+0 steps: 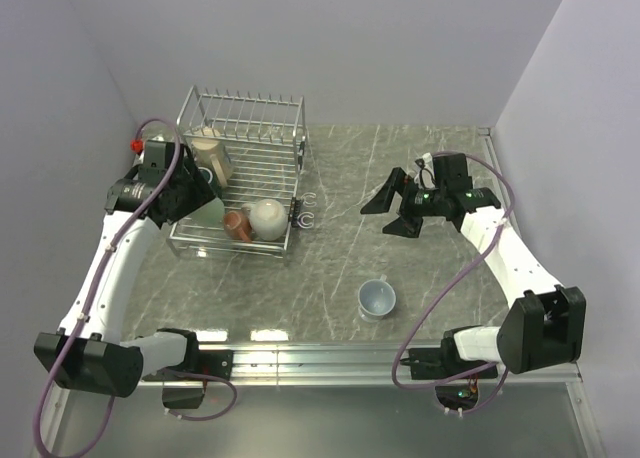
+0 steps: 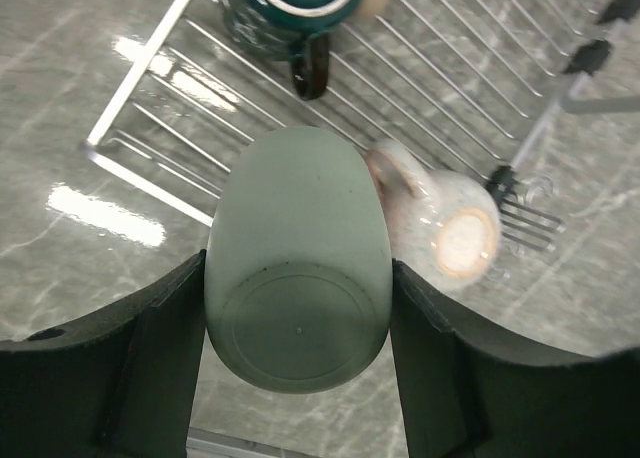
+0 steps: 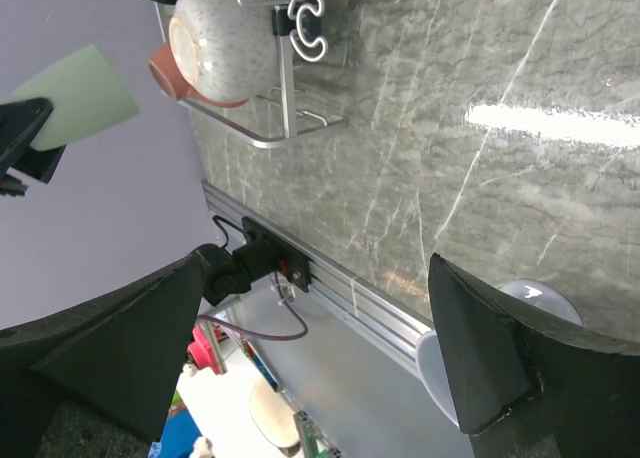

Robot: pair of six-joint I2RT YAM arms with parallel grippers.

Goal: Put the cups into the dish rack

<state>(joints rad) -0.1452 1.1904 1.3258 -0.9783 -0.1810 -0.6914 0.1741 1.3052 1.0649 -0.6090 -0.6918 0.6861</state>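
I need to lower my left gripper next and let go of the pale green cup in the rack's empty near corner (image 1: pixel 193 232) (image 2: pixel 190 150), because that gap is below the gripper.
My left gripper (image 2: pixel 297 323) is shut on a pale green cup (image 2: pixel 296 228), base toward the camera, above the dish rack (image 2: pixel 150 53). In the rack lie a dark green cup (image 2: pixel 290 3) and a speckled cream cup (image 2: pixel 452 230). From above, the left gripper (image 1: pixel 190 193) hangs over the silver rack's (image 1: pixel 245 100) left side. A tan cup (image 1: pixel 212 154), a red-brown cup (image 1: pixel 236 225) and the cream cup (image 1: pixel 268 218) rest inside. A light blue-grey cup (image 1: pixel 377 298) stands upright on the table. My right gripper (image 1: pixel 395 206) is open and holds nothing, right of the rack and beyond that cup.
Two white hooks (image 1: pixel 307 210) hang on the rack's right side. A metal rail (image 1: pixel 300 358) runs along the near table edge. Grey walls close in the left, back and right. In the right wrist view the blue-grey cup (image 3: pixel 535 296) peeks from behind a finger.
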